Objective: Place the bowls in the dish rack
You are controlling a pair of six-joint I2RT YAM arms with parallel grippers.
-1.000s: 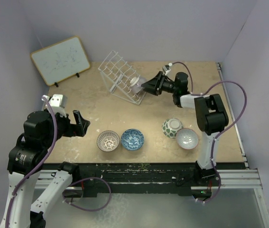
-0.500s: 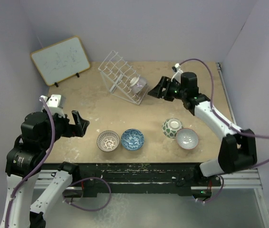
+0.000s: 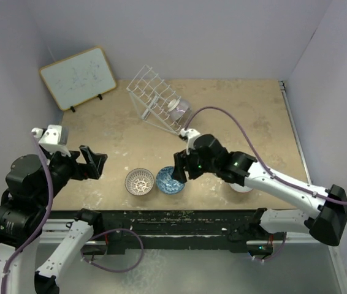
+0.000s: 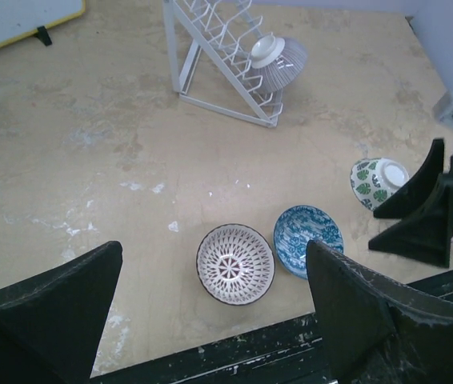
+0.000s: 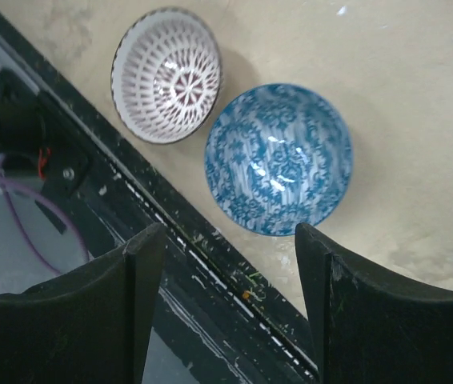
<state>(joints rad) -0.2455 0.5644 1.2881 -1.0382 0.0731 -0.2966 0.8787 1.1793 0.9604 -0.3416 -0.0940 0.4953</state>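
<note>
The blue bowl's near rim (image 3: 160,190) (image 5: 214,193) faces up below the robot's right gripper and to its left in the top view, so the right gripper should next lower its fingers that way over it.
The white wire dish rack (image 3: 154,98) stands at the back centre, and the mauve-pink bowl (image 3: 178,109) leans in its right end; both show in the left wrist view, rack (image 4: 214,48) and bowl (image 4: 280,62). The brown-and-white bowl (image 3: 140,181) and the blue bowl (image 3: 167,182) sit side by side near the front edge. My right gripper (image 3: 180,172) is open and empty just above the blue bowl (image 5: 278,158), its jaws over the bowl's near rim and the table edge. My left gripper (image 3: 94,162) is open and empty, raised left of the brown-and-white bowl (image 4: 234,264). The green-and-white bowl (image 4: 378,181) lies tipped right of the blue one. The pale bowl (image 3: 240,187) is mostly hidden under my right arm.
A framed whiteboard (image 3: 78,76) leans at the back left. The black table edge and rail (image 5: 210,248) run just below the two front bowls. My right arm stretches across the front right of the table.
My right arm has swung away from the rack, leaving the mauve-pink bowl there, and come down to the blue bowl. My left arm has shifted slightly left.
</note>
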